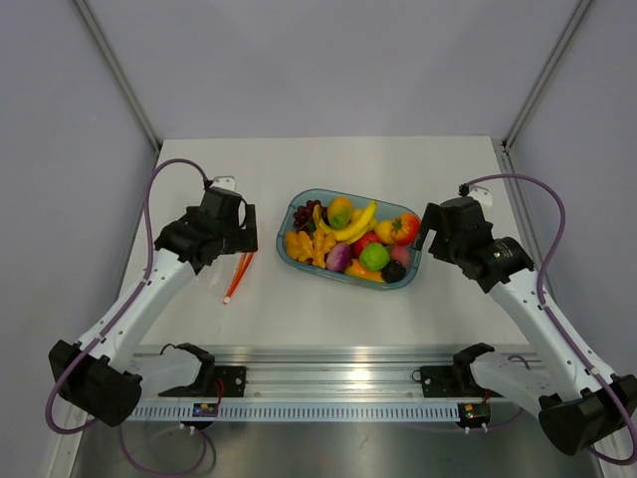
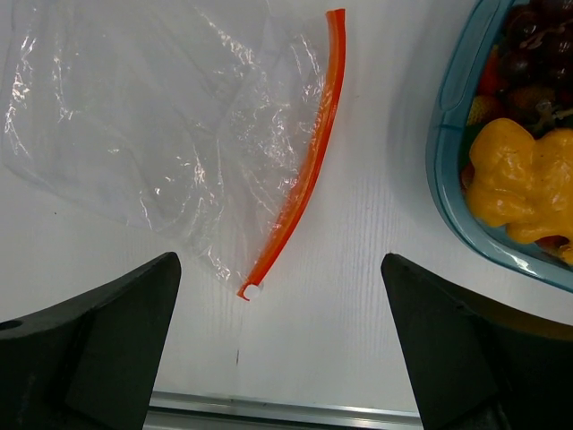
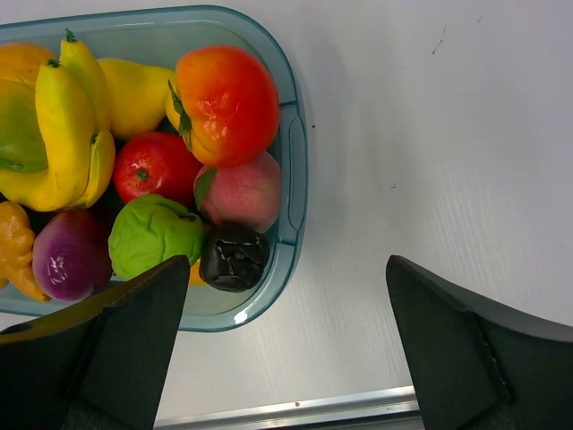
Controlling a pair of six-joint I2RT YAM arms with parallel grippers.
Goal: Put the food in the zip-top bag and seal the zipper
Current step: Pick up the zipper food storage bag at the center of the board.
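My left gripper lowers onto the orange-red zipper [image 1: 241, 272] [image 2: 309, 170] next, narrowing its fingers to either side of the zipper, since the empty bag lies flat on the tabletop.
The food [image 1: 350, 242] fills a blue-tinted clear tray [image 1: 301, 259] at mid table: banana, red, green, orange, purple and dark pieces. It shows close up in the right wrist view [image 3: 152, 170]. The clear zip-top bag [image 2: 161, 134] lies flat on the table left of the tray, its orange-red zipper [image 2: 309, 170] along the right edge; the zipper also shows in the top view [image 1: 237, 276]. My left gripper [image 2: 279, 358] is open and empty above the bag's near corner. My right gripper [image 3: 286, 358] is open and empty over the tray's right end.
The tray's left end [image 2: 448, 134] holds a yellow-orange piece and dark grapes. A metal rail [image 1: 328, 383] runs along the table's near edge. Grey walls stand at the left, right and back.
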